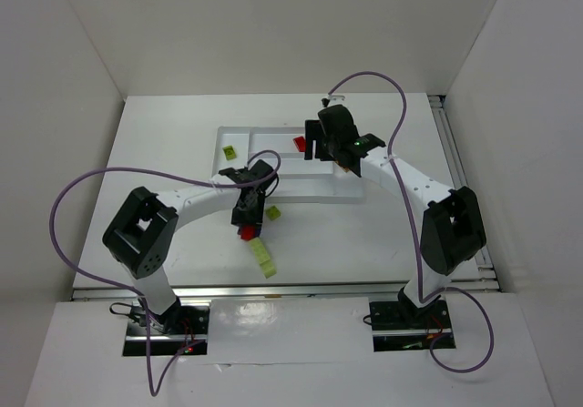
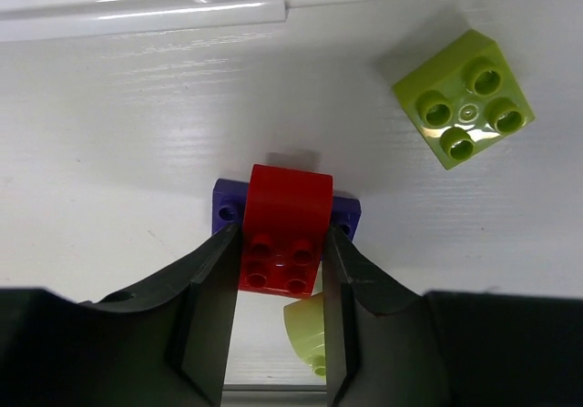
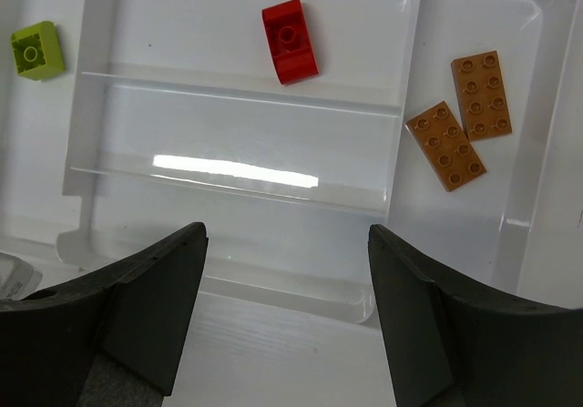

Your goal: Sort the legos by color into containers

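Note:
A red lego is in the tray's far section (image 1: pixel 277 141), outward of the left gripper, so the left gripper should next go up and carry its own red lego outward into that section.
My left gripper (image 2: pixel 278 261) is shut on a red lego (image 2: pixel 284 229) that sits on a dark purple-blue lego (image 2: pixel 227 208), on the table just in front of the white tray (image 2: pixel 137 11). In the top view this gripper (image 1: pixel 244 225) is near the tray's front edge (image 1: pixel 273 193). My right gripper (image 3: pixel 287 279) is open and empty above the tray (image 3: pixel 228 88), also seen from the top (image 1: pixel 319 143). The compartments hold a red lego (image 3: pixel 290 41), a yellow-green lego (image 3: pixel 35 49) and two orange legos (image 3: pixel 444 145).
A yellow-green lego (image 2: pixel 463 99) lies loose on the table right of the left gripper, seen from the top too (image 1: pixel 272 212). Another yellow-green piece (image 1: pixel 264 259) lies nearer the table's front edge and shows under the left fingers (image 2: pixel 308 334).

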